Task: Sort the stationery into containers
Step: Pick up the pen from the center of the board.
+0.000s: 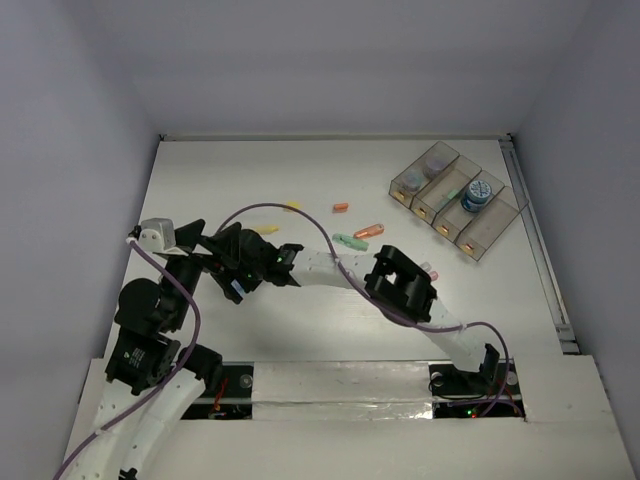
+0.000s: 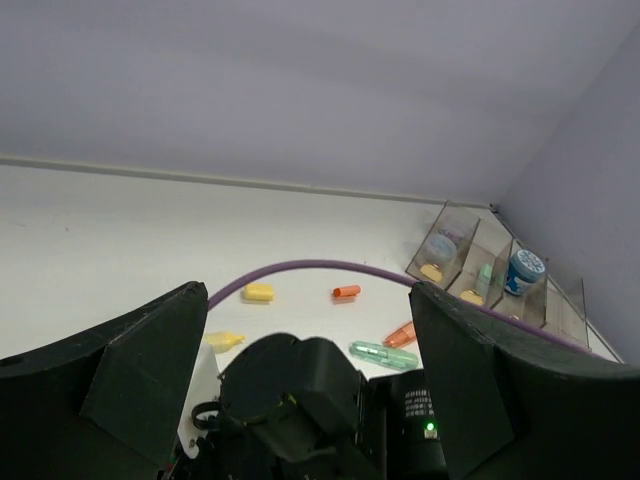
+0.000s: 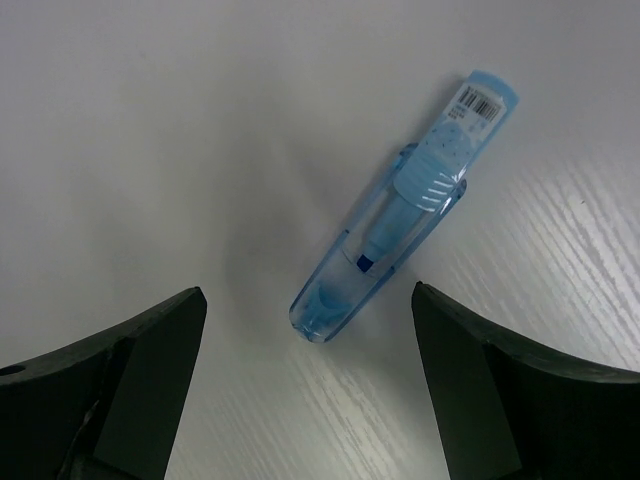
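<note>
The light-blue stick (image 3: 400, 230) slants, so my right gripper should next turn slightly to line up with it and close on the clear cap end (image 3: 326, 304) between my fingertips.
A light-blue stick (image 3: 400, 230) lies flat on the white table, its clear cap end between the fingertips of my right gripper (image 3: 307, 295). That gripper is open and holds nothing. In the top view the right gripper (image 1: 238, 282) hangs over the table's left part, and part of that stick shows between its fingers. My left gripper (image 1: 222, 247) is high above the table, to the left of it, open and empty. In the left wrist view, the left gripper (image 2: 308, 290) frames the right arm's black wrist. Loose stationery lies mid-table: yellow stubs (image 1: 291, 206) (image 1: 265, 229), orange pieces (image 1: 341, 208) (image 1: 369, 231), a green stick (image 1: 350, 242). The containers (image 1: 497, 228) stand back right.
The bins hold a grey-purple roll (image 1: 435, 163), a blue roll (image 1: 476, 195) and a small green stick. A pink piece (image 1: 431, 273) lies by the right arm's elbow. A purple cable (image 2: 310, 267) arcs across the left wrist view. Walls close the table on three sides.
</note>
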`<state>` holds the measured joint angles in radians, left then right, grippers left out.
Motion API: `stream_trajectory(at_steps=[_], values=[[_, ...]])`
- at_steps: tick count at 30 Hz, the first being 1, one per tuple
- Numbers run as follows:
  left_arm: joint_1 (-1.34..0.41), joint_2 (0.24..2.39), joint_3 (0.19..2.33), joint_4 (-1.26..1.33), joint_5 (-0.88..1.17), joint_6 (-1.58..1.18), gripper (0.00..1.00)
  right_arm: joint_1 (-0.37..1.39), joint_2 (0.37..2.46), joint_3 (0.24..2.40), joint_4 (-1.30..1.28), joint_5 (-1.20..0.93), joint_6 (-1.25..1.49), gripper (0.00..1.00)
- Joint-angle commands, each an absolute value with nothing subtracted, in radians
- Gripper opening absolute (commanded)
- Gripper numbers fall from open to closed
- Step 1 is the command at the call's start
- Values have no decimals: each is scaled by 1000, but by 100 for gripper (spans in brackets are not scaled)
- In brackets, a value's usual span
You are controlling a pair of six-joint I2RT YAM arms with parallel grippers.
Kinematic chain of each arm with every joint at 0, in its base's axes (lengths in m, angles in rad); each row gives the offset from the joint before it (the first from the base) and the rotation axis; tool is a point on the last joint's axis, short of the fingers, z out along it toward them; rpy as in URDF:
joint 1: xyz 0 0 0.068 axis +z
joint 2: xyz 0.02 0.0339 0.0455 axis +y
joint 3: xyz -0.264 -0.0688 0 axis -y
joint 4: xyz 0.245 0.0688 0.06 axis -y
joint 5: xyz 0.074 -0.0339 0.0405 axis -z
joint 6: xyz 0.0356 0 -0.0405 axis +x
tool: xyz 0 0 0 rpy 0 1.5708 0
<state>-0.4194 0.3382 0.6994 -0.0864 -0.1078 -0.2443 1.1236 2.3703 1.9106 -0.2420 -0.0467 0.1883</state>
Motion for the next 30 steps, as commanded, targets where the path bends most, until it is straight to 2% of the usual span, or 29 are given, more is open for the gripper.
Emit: stream_trajectory(at_steps=[1, 8, 11, 12, 15, 18, 21, 30], values=[[-407, 321, 700, -34, -132, -247, 80, 1124, 2365, 1904, -239, 35, 219, 89], [-407, 318, 701, -35, -130, -247, 80, 1146, 2336, 1777, -183, 121, 242, 80], [-397, 319, 701, -34, -127, -250, 80, 1146, 2335, 1758, -176, 167, 232, 69], [-397, 321, 701, -34, -127, -253, 80, 1146, 2332, 1744, -175, 190, 227, 53], [-397, 321, 696, -32, -133, -270, 80, 1146, 2298, 1679, -129, 234, 219, 35], [-388, 324, 693, -31, -138, -297, 79, 1146, 2247, 1608, -62, 287, 203, 22], [-388, 351, 696, -32, -114, -333, 79, 1146, 2143, 1485, 53, 304, 154, 13], [-368, 466, 729, -58, -40, -400, 79, 1135, 1844, 1218, 163, 288, 90, 8]])
